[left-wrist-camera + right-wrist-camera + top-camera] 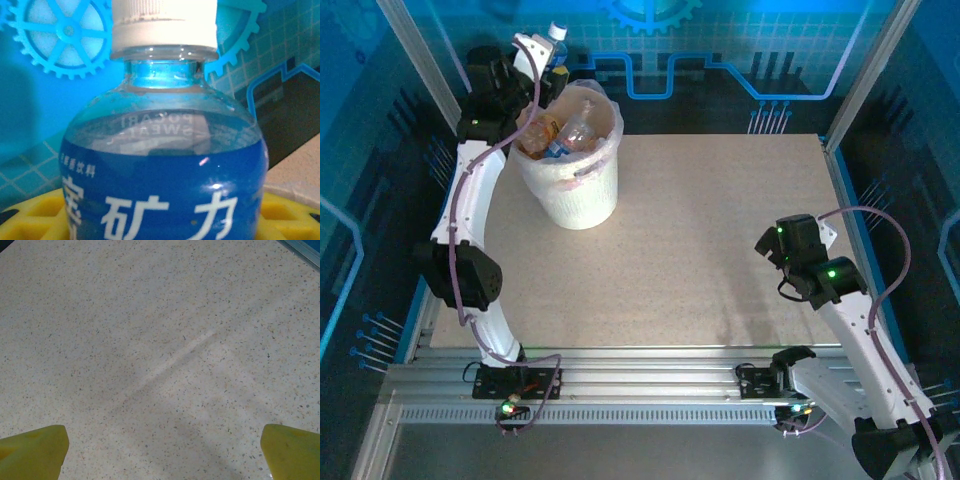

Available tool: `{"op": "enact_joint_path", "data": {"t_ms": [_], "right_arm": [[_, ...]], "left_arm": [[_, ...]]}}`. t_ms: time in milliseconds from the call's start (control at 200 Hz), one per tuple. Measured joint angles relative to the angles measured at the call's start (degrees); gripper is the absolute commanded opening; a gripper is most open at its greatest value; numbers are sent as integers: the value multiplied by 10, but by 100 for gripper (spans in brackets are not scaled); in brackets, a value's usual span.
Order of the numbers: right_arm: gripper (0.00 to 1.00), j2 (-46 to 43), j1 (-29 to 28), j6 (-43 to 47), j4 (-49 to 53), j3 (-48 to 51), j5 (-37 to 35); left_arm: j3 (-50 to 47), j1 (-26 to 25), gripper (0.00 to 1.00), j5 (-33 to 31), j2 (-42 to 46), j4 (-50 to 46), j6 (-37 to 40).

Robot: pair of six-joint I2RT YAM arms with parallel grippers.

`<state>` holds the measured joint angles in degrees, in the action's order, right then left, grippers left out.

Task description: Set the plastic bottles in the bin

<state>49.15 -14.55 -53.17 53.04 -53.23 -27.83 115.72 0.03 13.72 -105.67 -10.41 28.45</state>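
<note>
My left gripper tilts downward and moves in over the bin's opening (582, 108) to release the bottle next, since the bottle still stands upright by the far rim of the bin.
My left gripper (546, 72) is shut on a clear plastic bottle (557, 42) with a blue label and a white cap, held upright over the far left rim of the bin (575, 195). In the left wrist view the bottle (165, 165) stands between my yellow fingers (30, 215). The bin is a white bucket with a bag liner, and several plastic bottles (563, 132) lie inside it. My right gripper (772, 250) hovers open over the right side of the table, its fingertips (35, 452) wide apart above bare tabletop.
The speckled beige table (720, 230) stretches between the bin and my right arm. Blue panelled walls (740, 50) with metal posts close in the back and sides. An aluminium rail (640, 385) carries both arm bases at the near edge.
</note>
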Motion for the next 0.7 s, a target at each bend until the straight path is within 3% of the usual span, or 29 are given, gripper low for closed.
{"op": "enact_joint_path", "data": {"t_ms": [380,700], "right_arm": [[100,24,0,0,-1,-6,0],[100,42,0,0,-7,-9,14]], "left_arm": [[-11,23,45,86,-41,13,35],[-11,28,53,113,-69,-28,72]]}}
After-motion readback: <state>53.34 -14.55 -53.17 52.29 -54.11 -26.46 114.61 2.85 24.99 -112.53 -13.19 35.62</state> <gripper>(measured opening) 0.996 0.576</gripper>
